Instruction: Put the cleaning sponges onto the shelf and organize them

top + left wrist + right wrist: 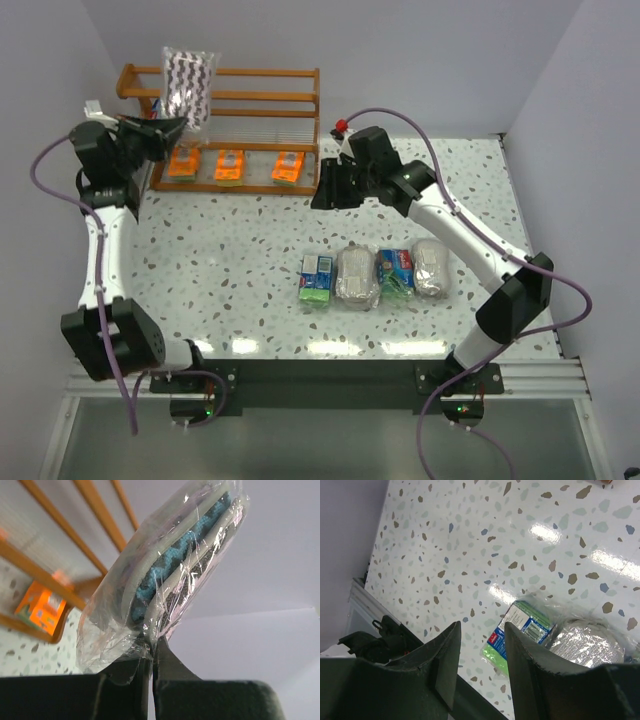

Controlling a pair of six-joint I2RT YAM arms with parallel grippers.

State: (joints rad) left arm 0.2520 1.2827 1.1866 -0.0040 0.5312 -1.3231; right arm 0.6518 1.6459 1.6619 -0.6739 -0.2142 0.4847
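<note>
The zigzag pad will go onto the shelf's top level (114,516), whose rails are empty, as my left gripper moves outward and to the left in the top view.
My left gripper (168,128) is shut on the wrap edge of a purple-white zigzag pad (189,86), holding it upright by the left end of the wooden shelf (262,100); the left wrist view shows the pad (170,560) edge-on above my closed jaws. Three orange packs (231,165) lie in a row on the shelf's bottom tier. On the table lie two blue-and-green blocks (317,279) (395,272) and two grey-white pads (355,277) (432,268). My right gripper (322,196) is open and empty, hovering by the shelf's right end; its view shows a blue-green block (522,632) below.
White walls stand close on the left, back and right. The table's front edge carries a black rail (330,375) with the arm bases. The right arm (470,240) stretches over the table's right side, beside the row of sponges.
</note>
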